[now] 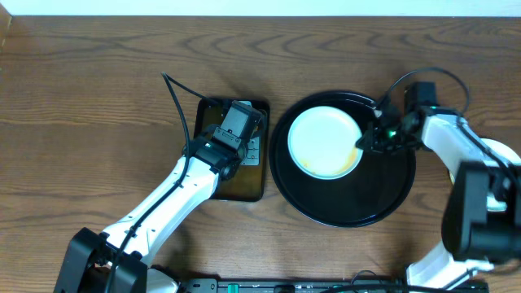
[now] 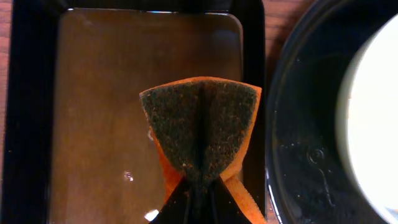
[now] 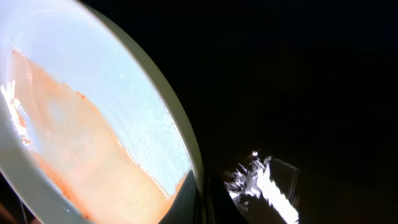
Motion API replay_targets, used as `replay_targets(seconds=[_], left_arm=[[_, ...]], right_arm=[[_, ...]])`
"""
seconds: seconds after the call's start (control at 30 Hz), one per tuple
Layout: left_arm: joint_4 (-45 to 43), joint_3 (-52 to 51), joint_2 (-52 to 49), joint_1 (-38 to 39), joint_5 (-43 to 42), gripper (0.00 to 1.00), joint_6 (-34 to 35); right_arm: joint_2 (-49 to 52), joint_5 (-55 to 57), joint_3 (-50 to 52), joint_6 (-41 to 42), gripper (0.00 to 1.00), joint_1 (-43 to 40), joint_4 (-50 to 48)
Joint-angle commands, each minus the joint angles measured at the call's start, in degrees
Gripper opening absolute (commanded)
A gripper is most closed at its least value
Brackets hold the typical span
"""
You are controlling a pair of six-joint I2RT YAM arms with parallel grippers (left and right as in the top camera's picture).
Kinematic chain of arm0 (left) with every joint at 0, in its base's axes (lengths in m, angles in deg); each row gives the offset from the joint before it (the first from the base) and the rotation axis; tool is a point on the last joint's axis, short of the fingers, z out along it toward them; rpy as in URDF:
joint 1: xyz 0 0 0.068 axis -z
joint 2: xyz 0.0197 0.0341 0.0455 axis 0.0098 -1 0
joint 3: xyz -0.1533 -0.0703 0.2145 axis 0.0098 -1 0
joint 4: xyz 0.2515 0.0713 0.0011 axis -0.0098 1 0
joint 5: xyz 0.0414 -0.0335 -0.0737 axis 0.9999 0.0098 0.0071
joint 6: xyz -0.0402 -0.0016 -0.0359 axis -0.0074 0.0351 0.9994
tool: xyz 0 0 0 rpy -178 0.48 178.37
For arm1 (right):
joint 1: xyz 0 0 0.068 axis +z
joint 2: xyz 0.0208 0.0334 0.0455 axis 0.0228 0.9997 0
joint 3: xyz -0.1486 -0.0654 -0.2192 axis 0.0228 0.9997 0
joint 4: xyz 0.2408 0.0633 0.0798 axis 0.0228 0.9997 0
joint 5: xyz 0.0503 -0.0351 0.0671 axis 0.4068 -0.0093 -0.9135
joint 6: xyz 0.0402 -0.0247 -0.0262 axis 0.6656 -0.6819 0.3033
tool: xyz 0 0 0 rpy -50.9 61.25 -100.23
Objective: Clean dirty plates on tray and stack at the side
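Observation:
The brownish water is below my left gripper. My left gripper will next move down toward that water in the small rectangular tray [image 2: 124, 124] and let go of the orange sponge there.
One pale plate [image 1: 321, 138] with an orange-brown smear lies on the upper left of the round black tray [image 1: 383, 195]. A yellowish edge shows along its lower right; I cannot tell whether another plate lies under it. My right gripper [image 1: 364, 142] is shut on the plate's right rim. In the right wrist view the rim of the plate [image 3: 93, 112] sits between the fingers [image 3: 202, 208], over the tray [image 3: 311, 74]. My left gripper [image 1: 248, 153] is shut on an orange sponge with a dark green face [image 2: 199, 124], pinched in the jaws [image 2: 200, 193].
The sponge hangs over a small rectangular dark tray [image 1: 203, 114] holding brownish water, its right wall [image 2: 254, 74] close to the round tray [image 2: 298, 155]. The plate [image 2: 373, 112] shows at the far right of the left wrist view. Wooden table all around.

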Motion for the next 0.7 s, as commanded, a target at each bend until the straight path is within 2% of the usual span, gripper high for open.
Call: replay_targets(seconds=[0.0, 0.33, 0.67], left_arm=[[0.2, -0.2, 0.1, -0.4, 2.6, 0.08, -0.5], [0.1, -0.2, 0.1, -4.0, 2.6, 0.08, -0.5], [0.1, -0.2, 0.1, -4.4, 2.6, 0.08, -0.5]], right_arm=[[-8.0, 8.2, 0.0, -1.7, 0.01, 0.1, 1.0], [-24.7, 35.1, 0.0, -1.7, 0.01, 5.1, 5.0], [-30.9, 57.1, 0.0, -1.7, 0.01, 17.1, 7.9]])
